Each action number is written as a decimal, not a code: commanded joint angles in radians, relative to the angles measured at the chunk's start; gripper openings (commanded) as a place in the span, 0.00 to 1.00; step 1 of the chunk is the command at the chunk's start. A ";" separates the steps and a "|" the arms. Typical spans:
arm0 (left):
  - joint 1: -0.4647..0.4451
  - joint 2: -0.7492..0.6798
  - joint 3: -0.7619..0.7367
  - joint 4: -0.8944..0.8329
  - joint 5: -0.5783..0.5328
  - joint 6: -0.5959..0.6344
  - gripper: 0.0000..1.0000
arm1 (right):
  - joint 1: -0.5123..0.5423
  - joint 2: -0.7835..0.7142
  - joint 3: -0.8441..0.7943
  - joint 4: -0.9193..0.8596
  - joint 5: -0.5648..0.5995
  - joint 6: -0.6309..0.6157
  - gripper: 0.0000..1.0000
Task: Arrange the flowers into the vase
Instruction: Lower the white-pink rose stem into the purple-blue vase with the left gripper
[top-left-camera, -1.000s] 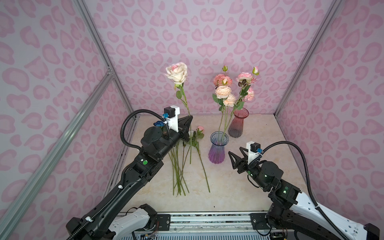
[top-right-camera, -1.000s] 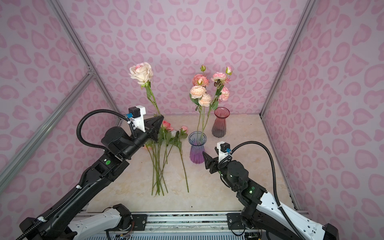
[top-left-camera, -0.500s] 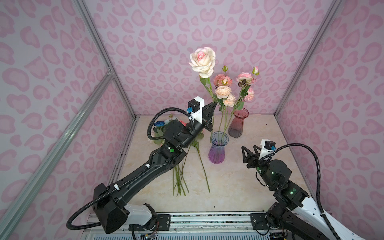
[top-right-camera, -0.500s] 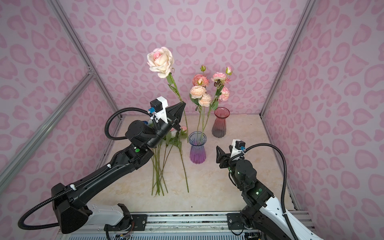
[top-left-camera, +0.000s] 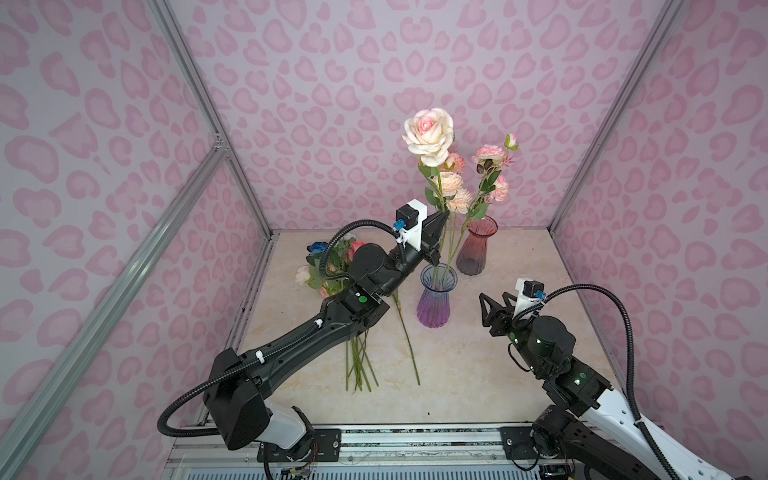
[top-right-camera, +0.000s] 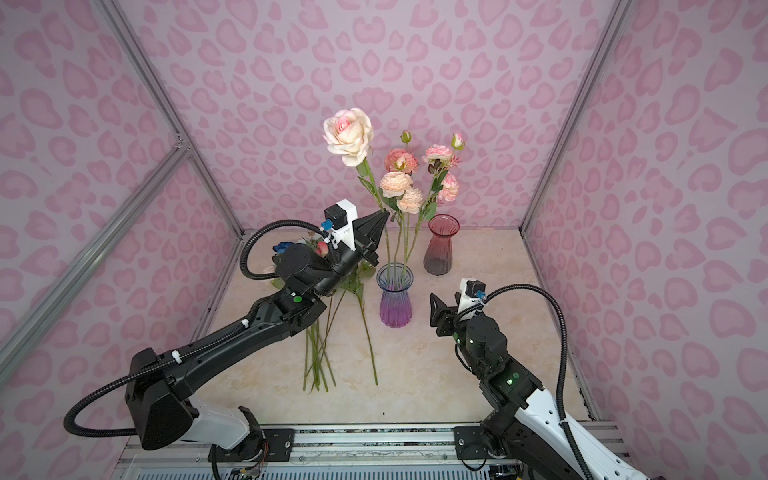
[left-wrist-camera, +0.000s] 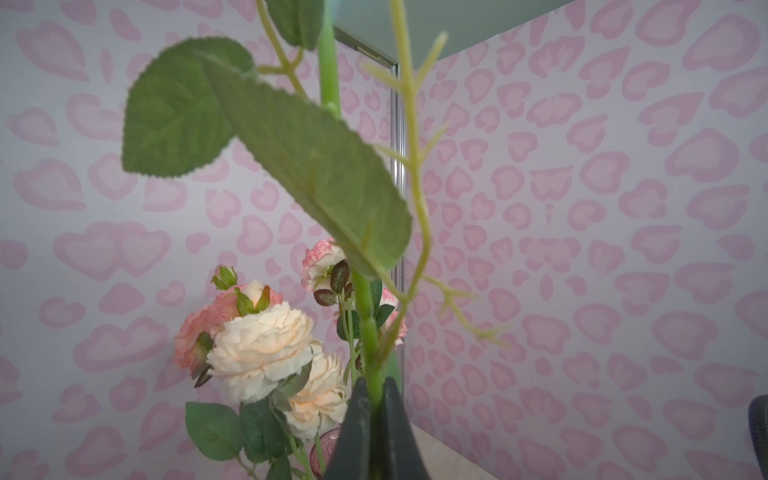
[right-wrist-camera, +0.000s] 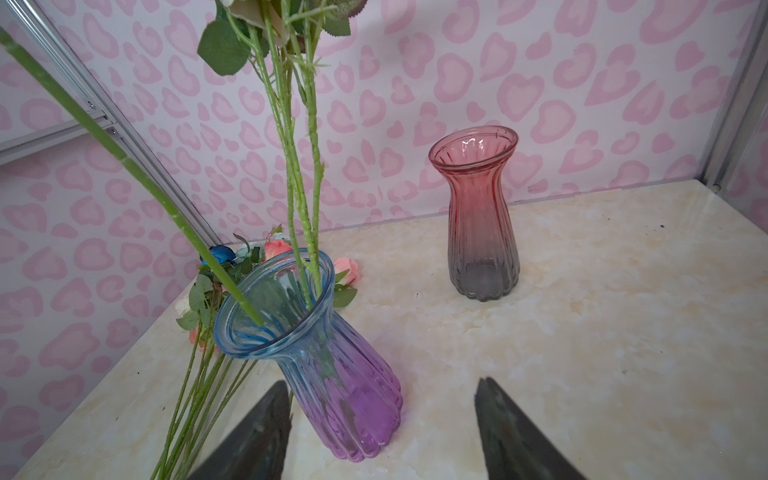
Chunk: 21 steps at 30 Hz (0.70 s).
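I should next lower my left gripper toward the opening of the purple vase (top-left-camera: 439, 277) below it, sink the rose's green stem deeper and release it.
My left gripper (top-left-camera: 443, 216) (top-right-camera: 383, 215) (left-wrist-camera: 376, 388) is shut on the green stem of a cream-pink rose (top-left-camera: 428, 131) (top-right-camera: 348, 133). It holds the rose upright above the blue-to-purple vase (top-left-camera: 436, 297) (top-right-camera: 395, 297) (right-wrist-camera: 332, 345). In the right wrist view the stem's lower end (right-wrist-camera: 232, 291) slants into the vase mouth. Three stems with peach and pink blooms (top-left-camera: 451, 187) (top-right-camera: 397, 185) stand in that vase. More flowers (top-left-camera: 332, 266) (top-right-camera: 320, 249) lie on the table at the left. My right gripper (top-left-camera: 493, 296) (top-right-camera: 444, 297) (right-wrist-camera: 382, 382) is open and empty, right of the vase's base.
An empty red glass vase (top-left-camera: 476, 245) (top-right-camera: 442, 245) (right-wrist-camera: 478, 216) stands behind and right of the purple one. Long stems (top-left-camera: 357, 361) of the lying flowers reach toward the table's front. Pink patterned walls enclose the marble table (top-left-camera: 540, 374) on three sides.
My left arm has carried the rose to the right, from above the lying flowers to over the purple vase, and its stem end now sits in the mouth. The right gripper has drawn back slightly rightward.
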 joint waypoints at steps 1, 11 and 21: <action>-0.008 0.036 0.023 -0.045 0.002 -0.003 0.03 | 0.001 -0.001 -0.006 0.023 -0.002 0.008 0.71; -0.012 0.158 0.078 -0.190 -0.026 0.057 0.05 | -0.005 -0.030 -0.024 0.014 0.004 0.012 0.71; -0.035 0.194 0.085 -0.245 -0.094 0.111 0.15 | -0.007 -0.036 -0.033 0.014 -0.006 0.018 0.71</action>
